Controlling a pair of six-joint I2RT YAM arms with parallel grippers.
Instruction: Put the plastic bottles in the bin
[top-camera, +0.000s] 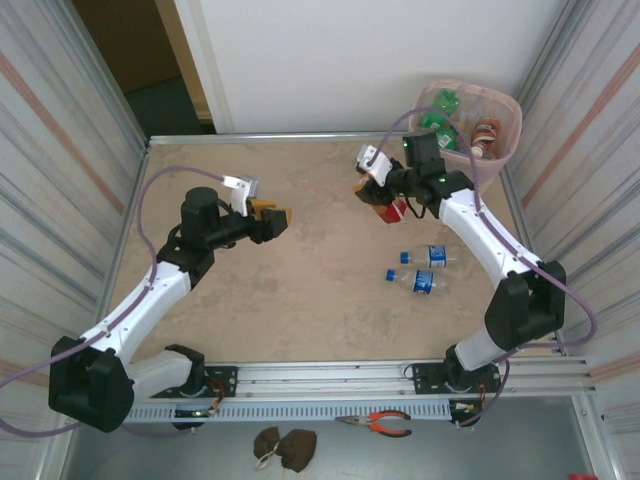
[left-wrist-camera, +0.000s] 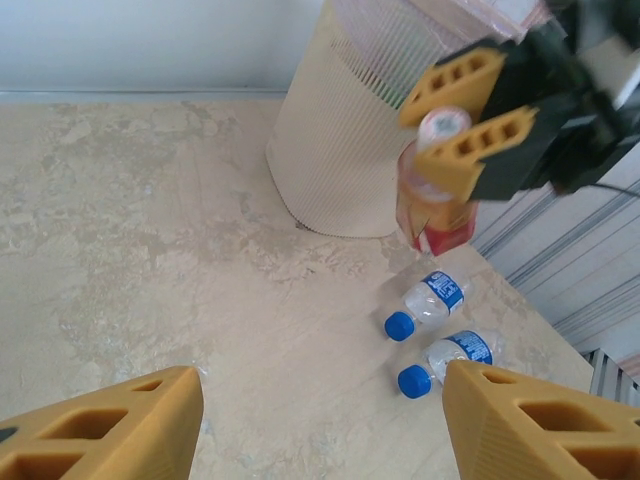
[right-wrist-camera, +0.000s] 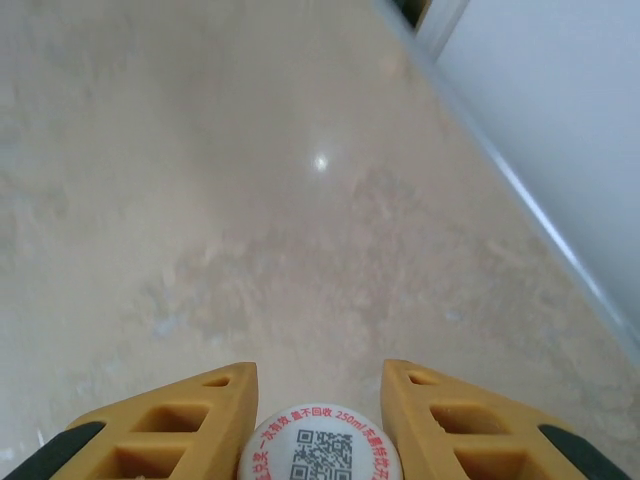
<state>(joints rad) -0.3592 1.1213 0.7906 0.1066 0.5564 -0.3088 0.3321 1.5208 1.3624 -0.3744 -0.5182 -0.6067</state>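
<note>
My right gripper raises the hanging bottle outward over the bin's rim next and releases it inside, since the bin's opening (top-camera: 464, 118) stands outward and higher than the bottle.
My right gripper (top-camera: 378, 190) is shut on a red-labelled plastic bottle (top-camera: 395, 208), which hangs above the table just left of the pale pink bin (top-camera: 505, 110). In the right wrist view its fingers (right-wrist-camera: 170, 430) squeeze the bottle's white printed cap (right-wrist-camera: 320, 450). The left wrist view shows that same gripper (left-wrist-camera: 465, 120) and red-labelled bottle (left-wrist-camera: 440, 215) in front of the bin (left-wrist-camera: 340, 150). Two clear blue-labelled bottles (top-camera: 430, 256) (top-camera: 420, 283) lie on the table, the same pair (left-wrist-camera: 432, 298) (left-wrist-camera: 458, 352) lying beyond the left fingers. My left gripper (top-camera: 270, 218) (left-wrist-camera: 320, 430) is open and holds nothing.
The bin holds green-labelled bottles (top-camera: 440, 115) and an orange one (top-camera: 487, 135). Corrugated walls stand on both sides of the table (top-camera: 300, 280). Orange-handled pliers (top-camera: 375, 424) and a brown object (top-camera: 283, 445) lie beyond the front rail.
</note>
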